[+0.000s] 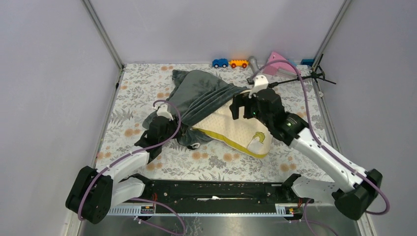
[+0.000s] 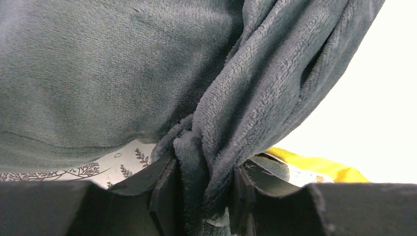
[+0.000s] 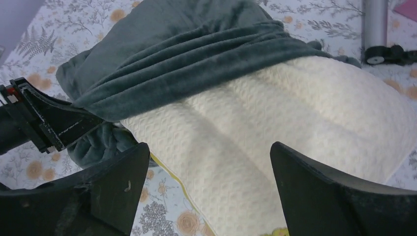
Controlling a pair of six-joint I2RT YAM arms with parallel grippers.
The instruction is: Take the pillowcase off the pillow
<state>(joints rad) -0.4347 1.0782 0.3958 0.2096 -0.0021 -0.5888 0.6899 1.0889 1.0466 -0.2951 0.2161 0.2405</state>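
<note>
I will next lower my right gripper's fingers to the pillow by the yellow band [image 1: 212, 126] [image 3: 172, 140] and close them, as that part of the pillow is bare below the gripper, to its left in the top view.
The dark grey-green plush pillowcase [image 1: 196, 96] is bunched over the far left part of the cream quilted pillow [image 1: 236, 130], whose near right half lies bare. My left gripper [image 1: 173, 129] sits at the cover's near left corner. In the left wrist view its jaws are closed around a twisted bunch of the pillowcase [image 2: 123, 73], the left gripper [image 2: 201, 191] pinching it, with the pillow's yellow band [image 2: 319, 164] just behind. My right gripper [image 3: 209, 162] hangs open over the bare pillow [image 3: 275, 123], holding nothing, near the pillowcase [image 3: 196, 49] edge.
A floral cloth [image 1: 216, 160] covers the table. Along the back edge stand a blue toy car [image 1: 220, 63], an orange toy car [image 1: 239, 63], a grey cylinder [image 1: 254, 64] and a pink piece [image 1: 276, 63]. A black stand [image 1: 314, 73] is at the back right. Walls close in on three sides.
</note>
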